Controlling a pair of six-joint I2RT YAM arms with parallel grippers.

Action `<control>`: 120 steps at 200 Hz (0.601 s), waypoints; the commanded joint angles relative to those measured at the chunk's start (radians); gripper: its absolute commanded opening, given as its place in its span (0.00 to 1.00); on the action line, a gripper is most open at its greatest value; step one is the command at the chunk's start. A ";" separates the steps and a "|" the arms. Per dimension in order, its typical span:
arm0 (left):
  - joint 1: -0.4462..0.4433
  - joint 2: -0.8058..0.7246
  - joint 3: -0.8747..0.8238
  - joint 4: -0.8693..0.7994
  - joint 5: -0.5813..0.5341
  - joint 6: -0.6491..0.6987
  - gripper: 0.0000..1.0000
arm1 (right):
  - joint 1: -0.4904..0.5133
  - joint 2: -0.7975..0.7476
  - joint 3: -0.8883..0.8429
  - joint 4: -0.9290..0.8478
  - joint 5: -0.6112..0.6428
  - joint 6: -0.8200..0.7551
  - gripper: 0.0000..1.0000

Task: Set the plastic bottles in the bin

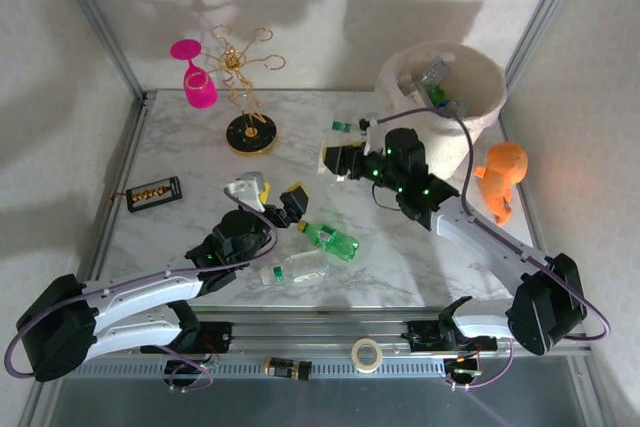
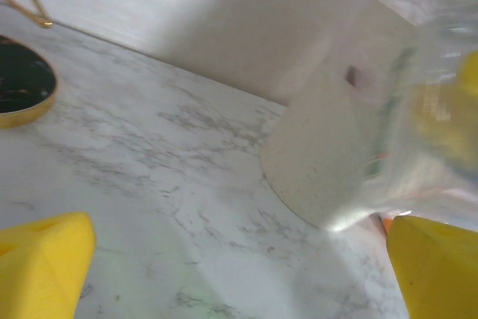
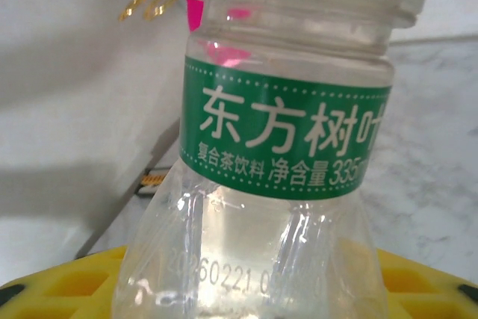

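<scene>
I will raise my right gripper and move the clear bottle with the green label outward over the bin's opening (image 1: 443, 82) to let it go, because that opening is outward of my gripper and has other bottles in it.
My right gripper (image 1: 337, 160) is shut on a clear bottle with a green label (image 3: 287, 147), held above the table left of the bin (image 1: 470, 112). The cream bin, lined with a plastic bag, has several bottles (image 1: 430, 82) inside. A green bottle (image 1: 332, 238) and a clear bottle (image 1: 296, 269) lie on the marble near the front. My left gripper (image 1: 272, 195) hovers just left of the green bottle, its yellow fingers (image 2: 41, 259) open with nothing between them. In the left wrist view the bin (image 2: 328, 132) stands ahead, with a blurred bottle (image 2: 441, 95) at the right.
A gold rack (image 1: 245, 87) with a pink glass (image 1: 195, 77) stands at the back left. A black studded box (image 1: 153, 193) lies at the left edge. An orange figure (image 1: 500, 177) sits right of the bin. A tape roll (image 1: 367, 354) rests on the front rail.
</scene>
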 commanded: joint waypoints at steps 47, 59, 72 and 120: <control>0.124 -0.033 -0.084 0.045 0.069 -0.211 1.00 | -0.145 0.001 0.354 -0.263 0.218 -0.224 0.45; 0.131 -0.042 -0.090 0.031 0.069 -0.217 1.00 | -0.191 0.016 0.401 -0.283 0.229 -0.229 0.44; 0.138 -0.054 -0.098 0.017 0.068 -0.224 1.00 | -0.246 0.031 0.442 -0.293 0.219 -0.222 0.44; 0.141 -0.059 -0.150 0.025 0.096 -0.283 1.00 | -0.435 0.078 0.495 -0.282 0.178 -0.180 0.44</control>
